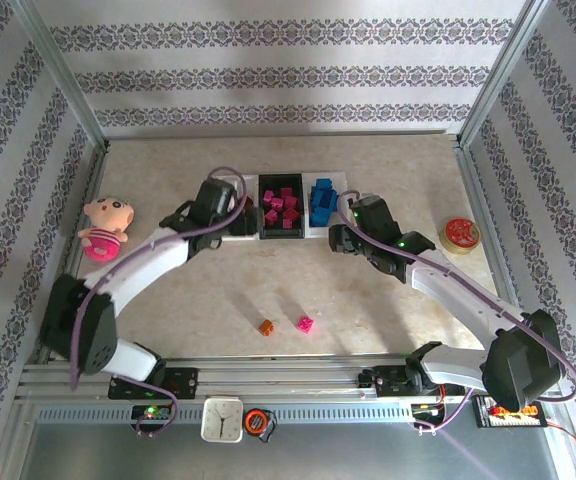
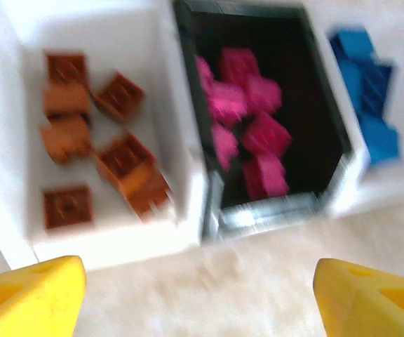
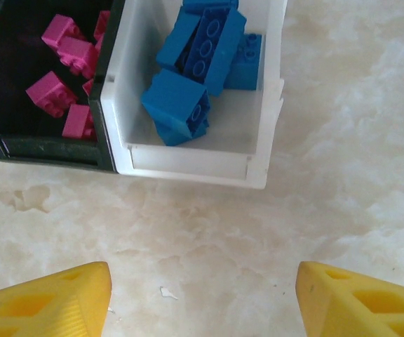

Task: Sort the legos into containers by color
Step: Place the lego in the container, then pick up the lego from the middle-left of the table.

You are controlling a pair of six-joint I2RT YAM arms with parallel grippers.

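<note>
The robot's left gripper will move back toward the base and down over the loose orange lego (image 1: 266, 327), which is closer to the base and outside the lego's tray.
Three joined trays stand at the back middle: a white tray (image 2: 104, 242) with several orange-brown legos (image 2: 121, 158), a black tray (image 2: 272, 203) with several magenta legos (image 2: 247, 130), and a white tray (image 3: 188, 168) with several blue legos (image 3: 202, 63). Two loose legos lie on the table near the front, one orange (image 1: 265, 327) and one magenta (image 1: 305, 323). My left gripper (image 2: 198, 302) hovers open just in front of the orange tray, nothing between its fingers. My right gripper (image 3: 202, 302) is open and empty above bare table in front of the blue tray.
A pink plush doll (image 1: 104, 228) lies at the left edge and a round red tin (image 1: 460, 234) at the right. A clock (image 1: 222, 420) and a tape measure (image 1: 259, 421) sit on the front rail. Metal frame posts and patterned walls enclose the table.
</note>
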